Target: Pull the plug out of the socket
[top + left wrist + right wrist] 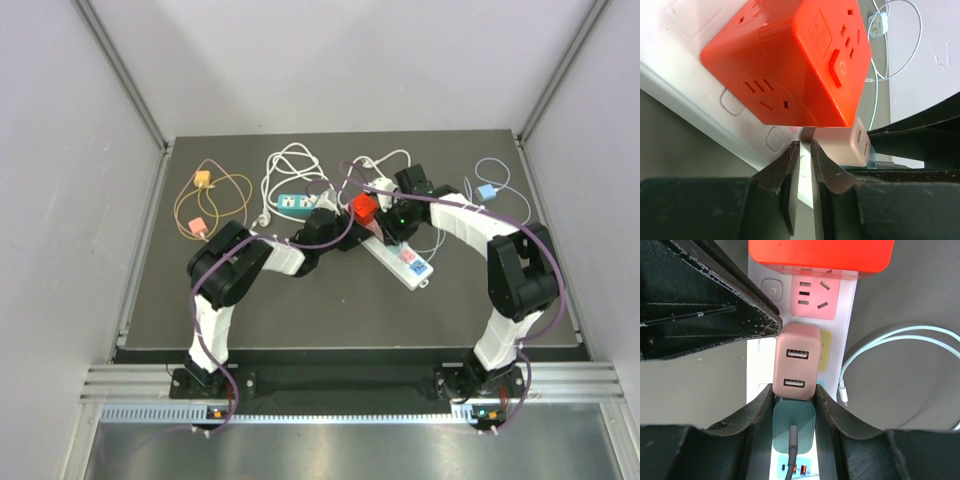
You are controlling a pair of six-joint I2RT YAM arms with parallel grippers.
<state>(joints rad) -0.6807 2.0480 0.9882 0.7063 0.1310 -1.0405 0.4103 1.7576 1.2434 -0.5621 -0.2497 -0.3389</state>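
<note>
My right gripper next needs to pull up, carry the teal plug right in the top view to clear tabletop by the blue charger, lower and release it.
A white power strip (405, 262) lies slantwise mid-table and carries a red cube adapter (363, 207). In the right wrist view the strip (759, 362) holds the red cube (820, 255), a pink USB charger (796, 362) and a teal plug (794, 427) with a grey cord. My right gripper (794, 392) is shut on the teal plug, its tips touching the pink charger's lower corners. It also shows in the top view (397, 222). My left gripper (805, 150) is shut with a thin gap and empty. It sits on the strip (690, 90) below the red cube (790, 60), beside the pink charger (856, 146).
An orange cable with an orange plug (203, 180) and a pink plug (198, 226) lies at the far left. A white cable (290, 165) and a teal socket block (293, 203) lie behind the left gripper. A blue charger (487, 190) sits far right. A pale cable (890, 340) loops beside the strip.
</note>
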